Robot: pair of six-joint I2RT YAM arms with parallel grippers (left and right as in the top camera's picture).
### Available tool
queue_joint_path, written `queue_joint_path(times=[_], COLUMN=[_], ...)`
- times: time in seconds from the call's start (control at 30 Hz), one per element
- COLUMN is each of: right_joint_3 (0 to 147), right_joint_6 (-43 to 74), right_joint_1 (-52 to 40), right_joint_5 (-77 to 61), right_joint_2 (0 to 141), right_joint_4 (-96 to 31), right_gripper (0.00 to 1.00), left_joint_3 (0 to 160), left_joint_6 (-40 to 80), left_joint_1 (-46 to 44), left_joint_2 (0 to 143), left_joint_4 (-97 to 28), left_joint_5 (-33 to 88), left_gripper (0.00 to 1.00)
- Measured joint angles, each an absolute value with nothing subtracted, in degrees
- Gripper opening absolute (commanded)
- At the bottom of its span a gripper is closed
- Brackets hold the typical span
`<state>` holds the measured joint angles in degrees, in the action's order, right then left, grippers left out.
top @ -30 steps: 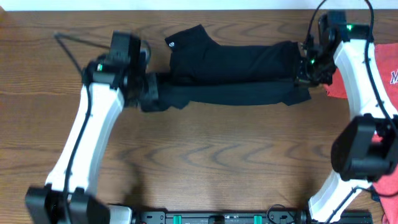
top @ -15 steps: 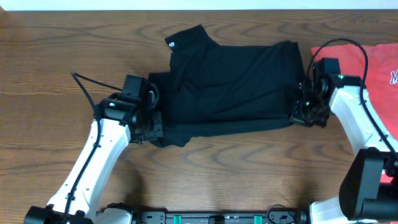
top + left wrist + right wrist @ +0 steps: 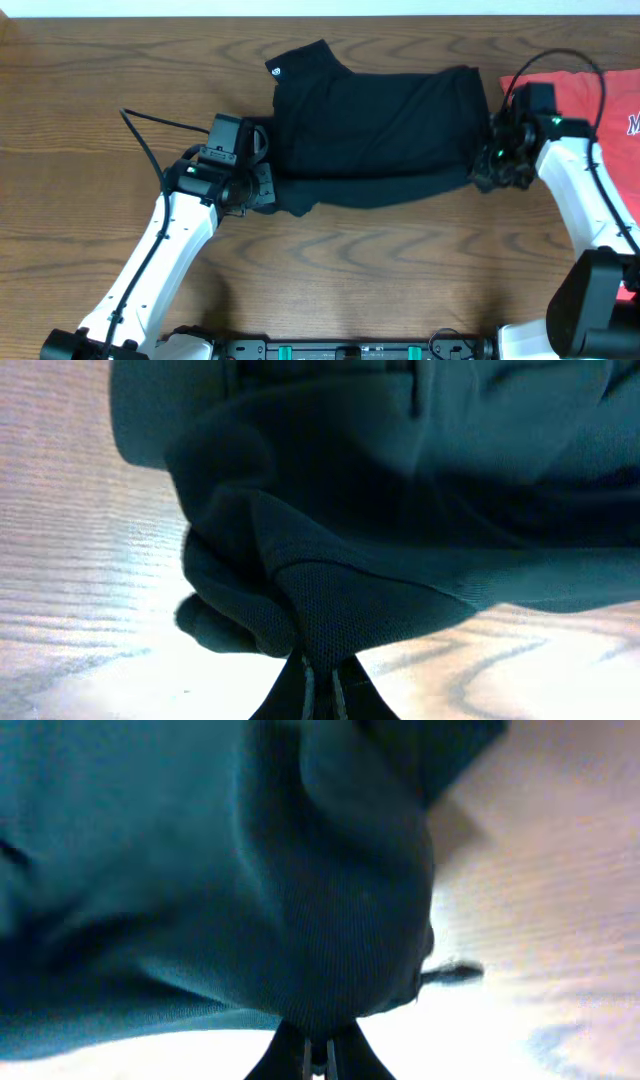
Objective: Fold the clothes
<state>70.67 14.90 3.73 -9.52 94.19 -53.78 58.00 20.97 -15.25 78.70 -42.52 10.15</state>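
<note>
My left gripper will next move down and away from my base to lay its held edge over the black garment (image 3: pixel 298 432).
The black garment (image 3: pixel 375 135) lies folded across the back middle of the table, with a tiny white mark (image 3: pixel 275 70) at its upper left corner. My left gripper (image 3: pixel 262 190) is shut on the garment's lower left edge; in the left wrist view (image 3: pixel 320 685) the dark cloth (image 3: pixel 400 490) bunches between the closed jaws. My right gripper (image 3: pixel 487 172) is shut on the lower right edge; in the right wrist view (image 3: pixel 317 1055) the cloth (image 3: pixel 250 870) hangs from its jaws. The coral-red T-shirt (image 3: pixel 600 95) with white lettering lies at the right edge, partly under the right arm.
The wooden table (image 3: pixel 350 270) stretches in front of the garment. A black rail (image 3: pixel 350 350) runs along the front edge between the arm bases. A thin cable (image 3: pixel 155 125) trails left of the left arm.
Both grippers pulled the garment's front edge toward me, opening it wider, then moved slightly back. The garment now lies as a broader folded rectangle. The left gripper shifted right.
</note>
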Motion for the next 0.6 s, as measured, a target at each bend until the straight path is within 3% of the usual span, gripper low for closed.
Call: queue_joint_path(times=[0.6], right_joint_3=[77.7], right_joint_6=[14.9], right_joint_1=[5.0], right_joint_5=[-9.8], right_joint_2=[104.6], right_joint_4=[-51.1], right_gripper=[0.01], left_joint_3=[58.2], left_joint_6=[21.2], left_joint_1=[-10.2], left_joint_2=[83.1], left_joint_4=[-28.4], left_joint_5=[11.8], left_gripper=[0.06])
